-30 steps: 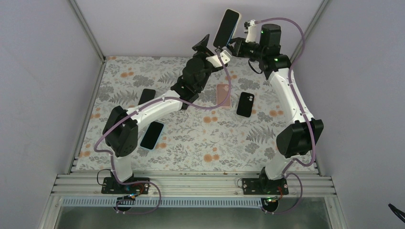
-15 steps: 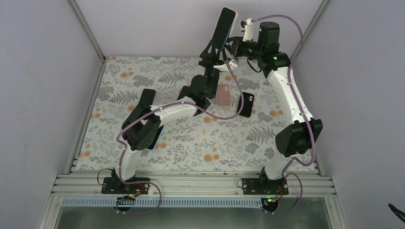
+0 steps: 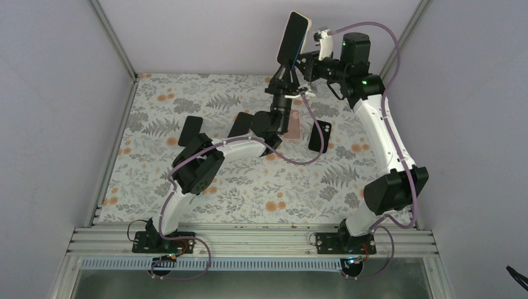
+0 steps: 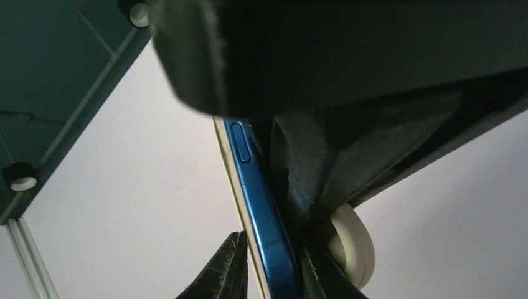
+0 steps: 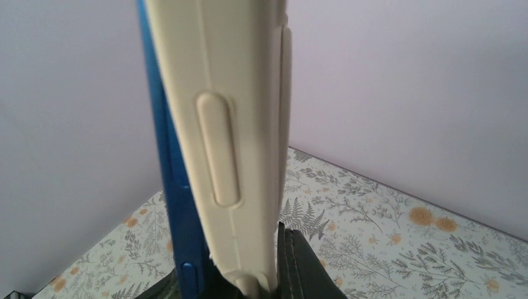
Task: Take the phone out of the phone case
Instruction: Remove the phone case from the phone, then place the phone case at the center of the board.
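I will next move the cream case [image 3: 306, 23] back and down to the bare tabletop [image 3: 350, 147] beside the black case with my right gripper and let go of it there.
A blue phone [image 3: 291, 38] in a cream phone case [image 3: 306, 23] is held upright, high above the far side of the table. My right gripper [image 3: 304, 60] is shut on its lower end from the right. In the right wrist view the cream case [image 5: 224, 124] stands slightly apart from the blue phone edge [image 5: 169, 193], only the case between the right gripper [image 5: 240, 283] jaws. My left gripper [image 3: 287, 67] reaches up from below. In the left wrist view the left gripper [image 4: 274, 274] pinches the cream case edge [image 4: 231, 177] and blue phone [image 4: 261, 205] between its fingertips [image 4: 231, 269].
On the floral table [image 3: 261, 180] lie a pink case or phone [image 3: 291, 124], a black case with a camera cutout [image 3: 320, 136] and two black phones [image 3: 190, 128]. The left arm stretches over the table's middle. Grey walls enclose the back and sides.
My left arm has swung to the right under the raised phone, and its jaws have closed from wide open onto the phone's lower part. The right gripper has kept holding the phone.
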